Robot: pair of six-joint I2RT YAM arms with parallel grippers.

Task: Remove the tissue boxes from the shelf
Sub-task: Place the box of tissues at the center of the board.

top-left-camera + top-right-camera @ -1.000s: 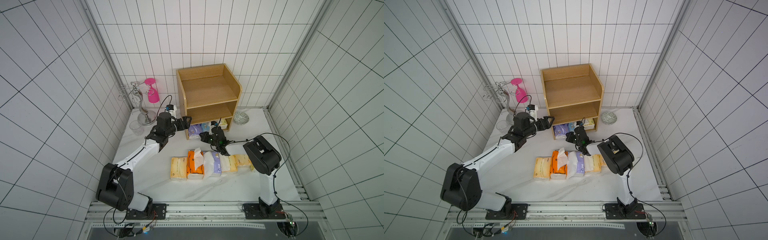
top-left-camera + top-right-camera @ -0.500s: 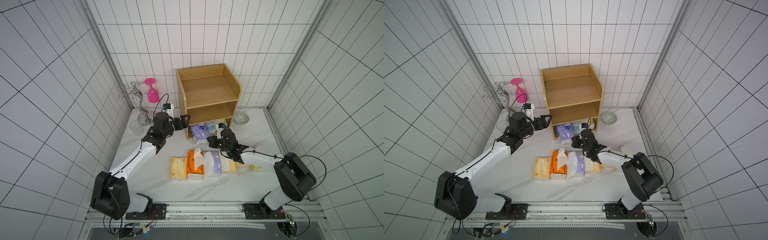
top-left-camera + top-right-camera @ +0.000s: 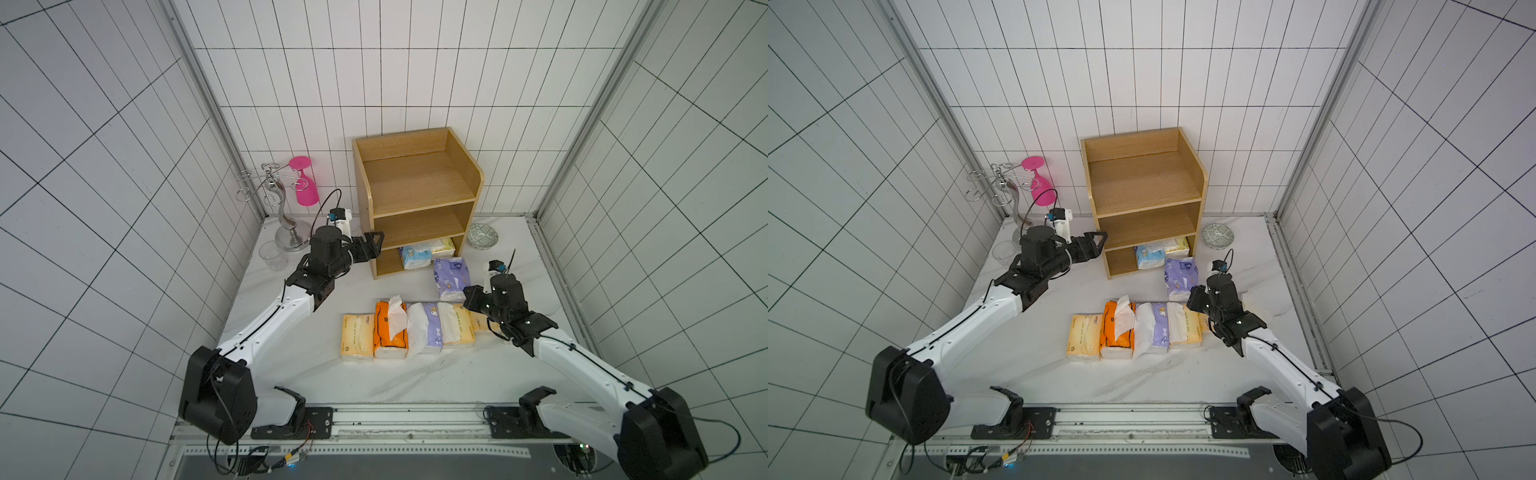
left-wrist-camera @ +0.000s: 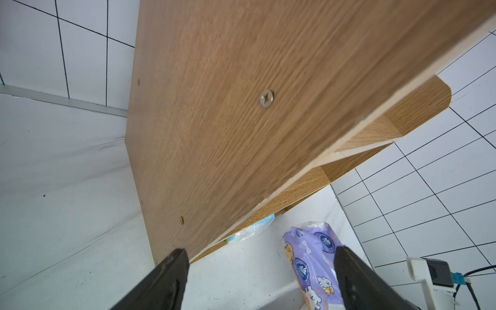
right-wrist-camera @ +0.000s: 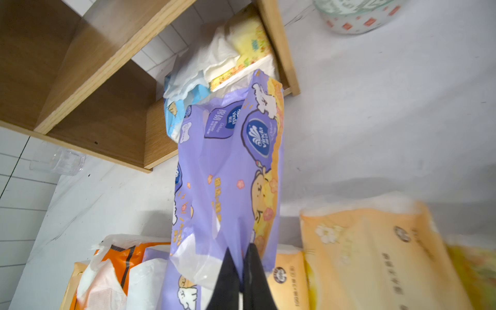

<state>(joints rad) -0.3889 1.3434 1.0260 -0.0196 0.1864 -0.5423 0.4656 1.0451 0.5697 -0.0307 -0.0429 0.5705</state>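
I should next move my right gripper toward the bowl's side and down to let go of the wrapper, because bare tabletop by the shelf's corner [image 3: 477,273] [image 5: 314,157] is below and outward of it.
The wooden shelf [image 3: 415,195] [image 3: 1142,187] stands at the back of the table. Its bottom tier holds a light blue tissue pack [image 3: 415,257] and a cream-yellow one [image 3: 442,246]. A purple tissue pack [image 3: 451,277] [image 5: 230,166] lies just in front of the shelf's right corner. My right gripper [image 5: 240,249] [image 3: 467,297] is shut on the wrapper at the pack's near end. My left gripper [image 4: 259,257] [image 3: 376,241] is open and empty beside the shelf's left side panel. Several tissue packs [image 3: 407,330] sit in a row mid-table.
A silver wire stand [image 3: 286,212] with a pink cup [image 3: 305,187] hung on it stands at the back left, with a clear glass [image 3: 273,254] beside it. A patterned bowl [image 3: 482,236] sits right of the shelf.
My right arm has drawn back toward the front right, pulling the purple pack out of the bottom tier. My left gripper has stayed by the shelf's left side.
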